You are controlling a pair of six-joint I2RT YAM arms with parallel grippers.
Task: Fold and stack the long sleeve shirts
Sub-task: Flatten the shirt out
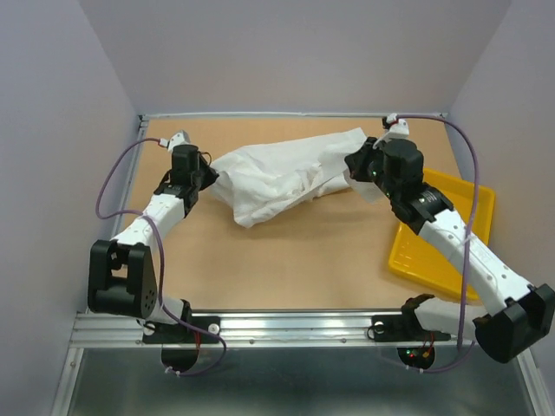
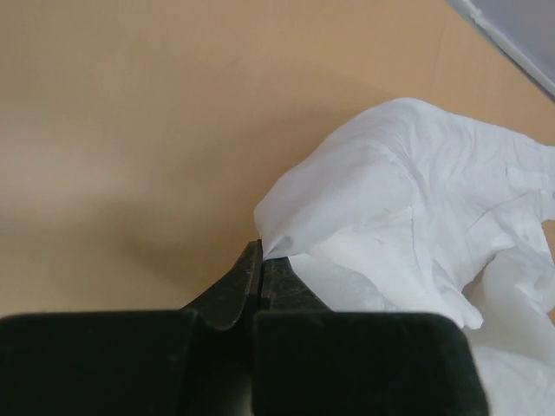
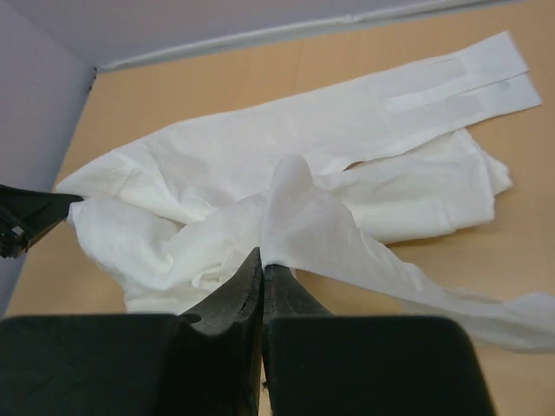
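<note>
My left gripper will next pull its pinch of the shirt left in the top view, over the bare tabletop by the wall (image 1: 154,165), and release, since the shirt (image 1: 282,178) lies bunched.
A crumpled white long sleeve shirt (image 1: 282,178) lies across the back middle of the brown table. My left gripper (image 1: 211,176) is at its left edge, shut on a pinch of the fabric; in the left wrist view the left gripper (image 2: 262,250) has cloth drawn up into its closed tips, the shirt (image 2: 416,191) bulging to the right. My right gripper (image 1: 349,165) is at the shirt's right end, shut on a fold. The right wrist view shows the right gripper (image 3: 263,256) clamping a raised ridge of the shirt (image 3: 260,165), a sleeve cuff (image 3: 486,74) lying flat beyond.
A yellow tray (image 1: 416,256) sits at the right, partly under my right arm. Grey walls enclose the table at left, back and right, with a metal rail (image 1: 286,325) along the near edge. The left gripper's tips (image 3: 22,217) show at the right wrist view's left edge.
</note>
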